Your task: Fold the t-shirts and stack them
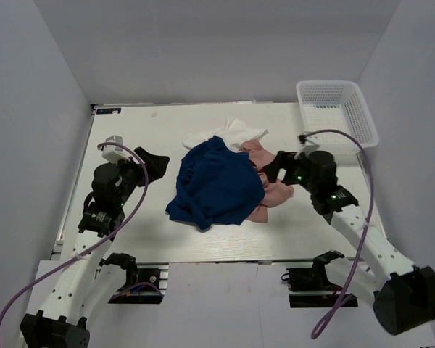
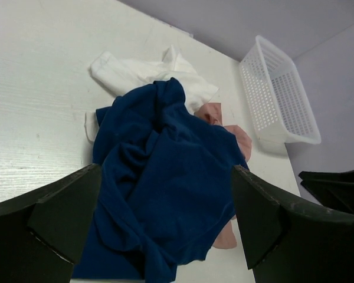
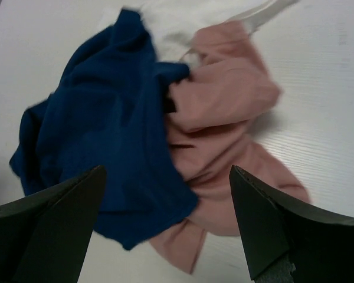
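I will next bring my right gripper back across the heap, down and left in the top view onto the topmost navy blue t-shirt's near corner [image 1: 202, 223].
The three t-shirts lie crumpled in one heap at the table's middle. The navy blue t-shirt [image 1: 216, 185] lies on top, also in the left wrist view [image 2: 165, 188] and right wrist view [image 3: 100, 130]. The white t-shirt [image 1: 228, 134] sticks out at the far side [image 2: 147, 73]. The dusty pink t-shirt [image 1: 272, 190] pokes out at the right [image 3: 224, 118]; its print is hidden. My left gripper [image 1: 156, 165] is open and empty, left of the heap. My right gripper [image 1: 272, 168] is open and empty, just above the pink shirt at the heap's right edge.
A white plastic mesh basket [image 1: 338, 112] stands at the table's far right corner, also in the left wrist view [image 2: 280, 94]. The table [image 1: 145, 217] is walled by grey panels on three sides.
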Robot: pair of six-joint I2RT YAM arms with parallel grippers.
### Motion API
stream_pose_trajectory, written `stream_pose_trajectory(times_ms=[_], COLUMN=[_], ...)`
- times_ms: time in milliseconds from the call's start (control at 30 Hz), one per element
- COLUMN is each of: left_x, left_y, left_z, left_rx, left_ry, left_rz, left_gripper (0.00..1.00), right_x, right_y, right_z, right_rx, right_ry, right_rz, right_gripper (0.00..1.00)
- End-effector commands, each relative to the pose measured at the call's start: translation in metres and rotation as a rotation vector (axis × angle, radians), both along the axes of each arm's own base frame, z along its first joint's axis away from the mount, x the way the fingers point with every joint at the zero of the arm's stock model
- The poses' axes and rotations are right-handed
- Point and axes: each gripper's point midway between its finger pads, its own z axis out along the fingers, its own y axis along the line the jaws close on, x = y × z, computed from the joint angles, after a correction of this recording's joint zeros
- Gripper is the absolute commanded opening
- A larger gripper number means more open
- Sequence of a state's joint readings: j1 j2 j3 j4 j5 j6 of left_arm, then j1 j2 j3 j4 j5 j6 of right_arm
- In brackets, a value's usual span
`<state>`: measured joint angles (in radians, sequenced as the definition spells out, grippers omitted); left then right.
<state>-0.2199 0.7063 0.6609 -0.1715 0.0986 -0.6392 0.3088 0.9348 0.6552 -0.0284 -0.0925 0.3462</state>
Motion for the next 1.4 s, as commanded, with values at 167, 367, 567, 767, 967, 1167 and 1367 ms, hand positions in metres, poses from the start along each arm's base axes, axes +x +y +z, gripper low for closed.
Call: stream_pose_trajectory(times_ms=[167, 367, 567, 767, 967, 1167, 1367], left_x=[-0.001, -0.008, -0.016, -0.024, -0.026, -0.029, -0.025], left_y=[0.006, 0.013, 0.014, 0.021, 0.029, 0.031, 0.037], left_z=[-0.039, -0.062, -0.068, -0.076, -0.077, -0.079, -0.074], left_rx=[0.013, -0.015, -0.032, -0.012, -0.003, 0.003, 0.006], left_ry=[0.161, 0.264, 0.284, 0.318, 0.332, 0.339, 0.334], left_rz=[0.049, 0.107, 0.114, 0.145, 0.188, 0.197, 0.238], left_gripper=[1.00, 1.00, 1.00, 1.00, 1.00, 1.00, 1.00], right_x=[-0.068, -0.086, -0.100, -0.087, -0.059, -0.031, -0.011], right_y=[0.166, 0.219, 0.270, 0.286, 0.281, 0.239, 0.153], right_z=[-0.044, -0.075, -0.093, -0.120, -0.111, 0.012, 0.142], right_rx=[-0.249, -0.422, -0.477, -0.500, -0.523, -0.395, -0.313], right_ry=[0.051, 0.020, -0.008, -0.039, -0.024, -0.232, -0.404], right_rz=[0.545, 0.636, 0.730, 0.650, 0.474, 0.227, -0.120], right_gripper=[0.90, 0.90, 0.90, 0.90, 0.00, 0.00, 0.00])
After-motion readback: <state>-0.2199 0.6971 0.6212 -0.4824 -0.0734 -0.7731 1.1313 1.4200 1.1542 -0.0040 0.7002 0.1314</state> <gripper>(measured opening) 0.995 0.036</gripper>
